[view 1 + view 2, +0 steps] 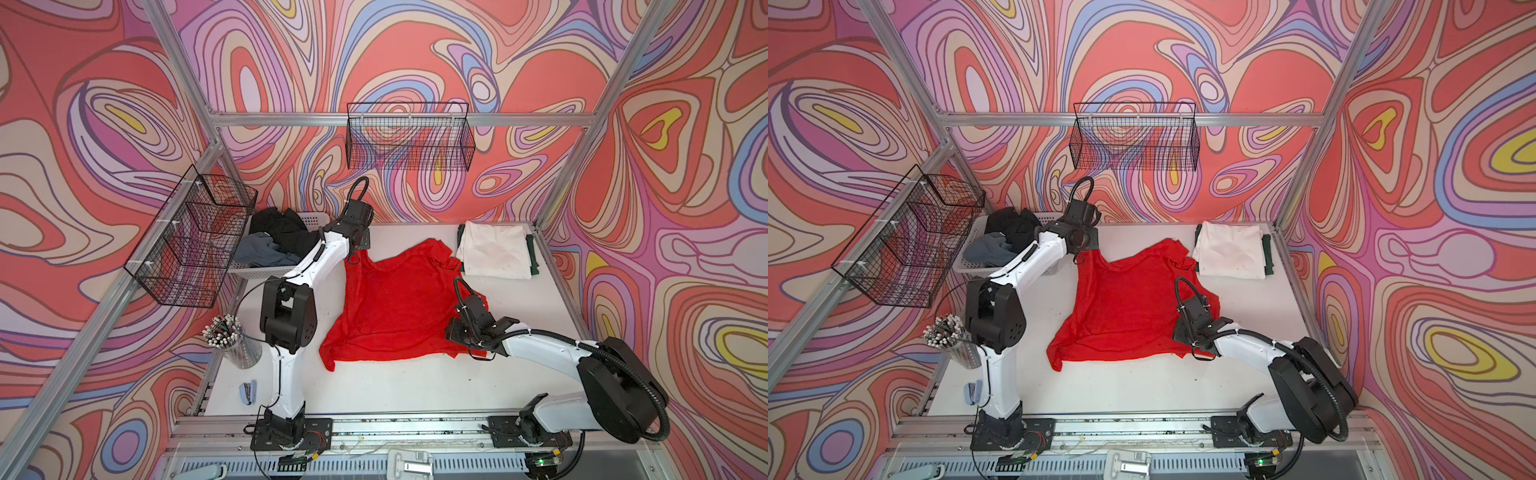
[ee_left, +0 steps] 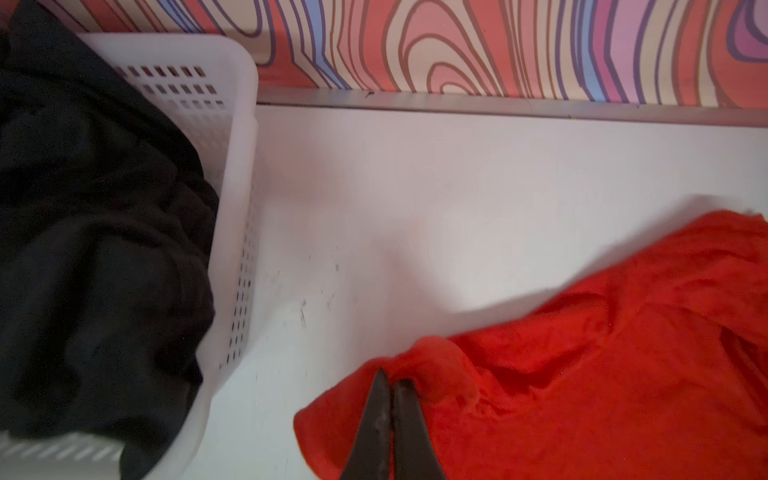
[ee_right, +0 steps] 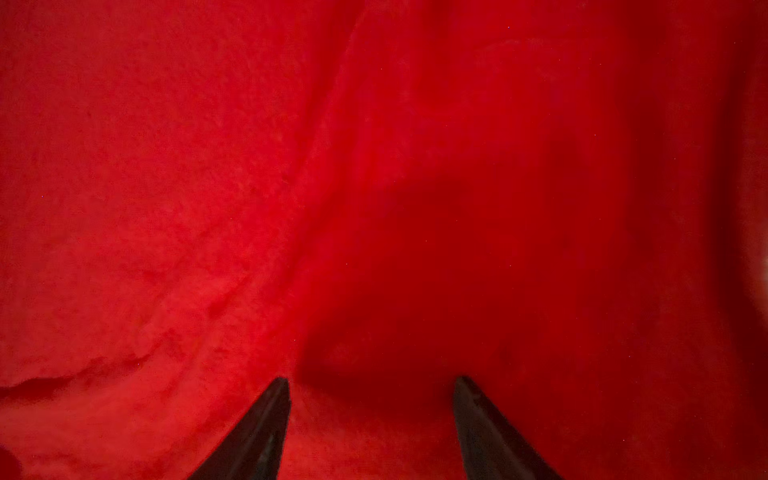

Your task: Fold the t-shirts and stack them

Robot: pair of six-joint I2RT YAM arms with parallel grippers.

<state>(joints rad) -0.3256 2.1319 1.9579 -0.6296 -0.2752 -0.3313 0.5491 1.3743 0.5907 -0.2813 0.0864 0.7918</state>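
Observation:
I will next pull the red t-shirt's corner in my left gripper outward onto bare tabletop beside the white basket and release it, as the cloth there is bunched.
A large bright red t-shirt (image 1: 395, 303) (image 1: 1125, 307) lies spread and wrinkled mid-table in both top views. My left gripper (image 2: 390, 379) (image 1: 357, 246) is shut on the red t-shirt's far left corner, beside the white basket (image 2: 232, 166). My right gripper (image 3: 372, 380) (image 1: 452, 332) hangs open low over the shirt's right part, red cloth (image 3: 374, 208) filling its view. A folded white t-shirt (image 1: 494, 249) lies on a dark green one (image 1: 1268, 253) at the back right. Black (image 1: 282, 228) and grey (image 1: 262, 251) t-shirts sit crumpled in the basket.
The white perforated basket (image 1: 257, 272) stands at the back left. Black wire baskets hang on the left wall (image 1: 191, 237) and back wall (image 1: 409, 137). A cup of pens (image 1: 232, 336) and a stapler (image 1: 247, 392) stand at the table's left edge.

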